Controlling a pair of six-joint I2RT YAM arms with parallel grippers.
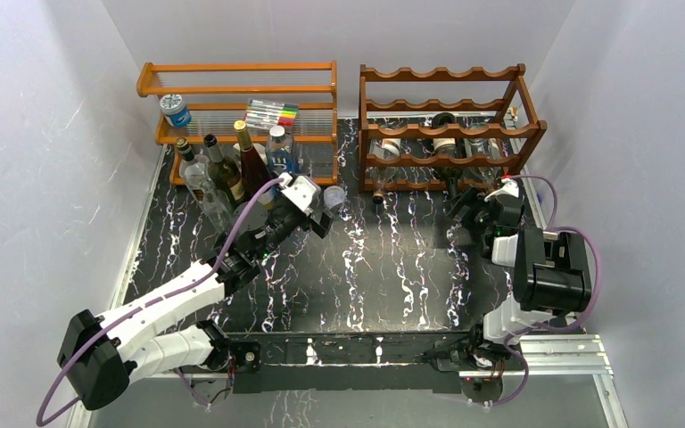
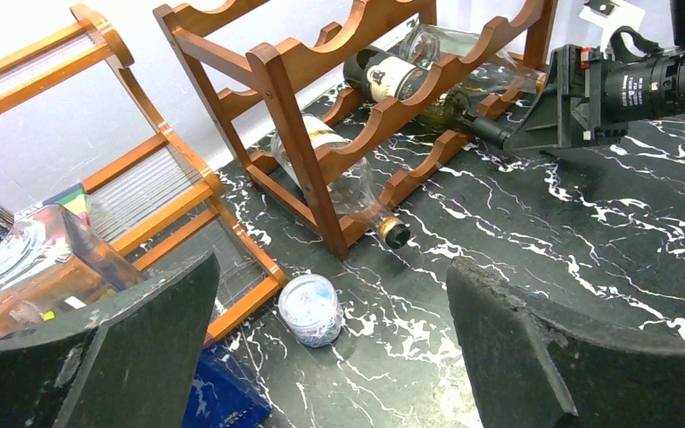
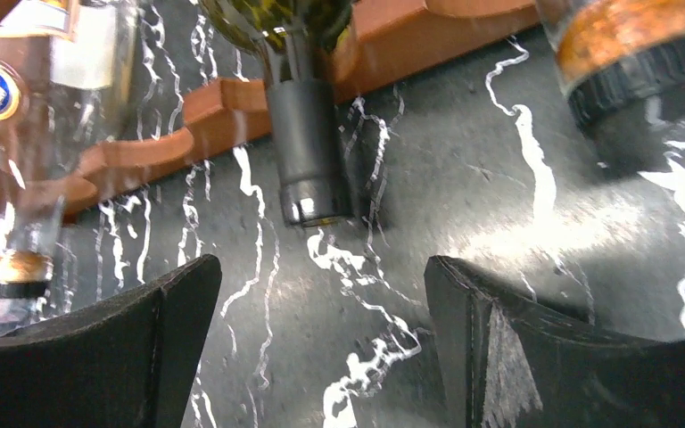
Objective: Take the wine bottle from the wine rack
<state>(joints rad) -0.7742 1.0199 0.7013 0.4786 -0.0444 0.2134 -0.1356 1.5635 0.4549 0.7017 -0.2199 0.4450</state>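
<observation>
The right gripper should move outward until its open fingers are on both sides of the grey capsule of the green bottle (image 3: 308, 152), and then close, because that neck sticks out past the rack.
The dark reddish-brown wine rack (image 1: 450, 132) stands at the back right and holds several bottles lying on their sides. It also shows in the left wrist view (image 2: 321, 134) and the right wrist view (image 3: 223, 111). A dark green wine bottle (image 3: 308, 152) with a grey capsule lies in the bottom row, its neck sticking out toward me (image 1: 455, 185). My right gripper (image 1: 466, 209) is open and empty, just in front of that neck and apart from it (image 3: 321, 339). My left gripper (image 1: 325, 214) is open and empty, high over the table left of the rack (image 2: 330, 348).
A clear bottle (image 2: 348, 178) with a black cap pokes out of the rack's left end. A small clear-lidded jar (image 2: 310, 309) stands by the orange straight-railed shelf (image 1: 236, 89). Several upright bottles (image 1: 218, 174) stand in front of that shelf. Another capped bottle (image 3: 633, 53) lies right of the green one.
</observation>
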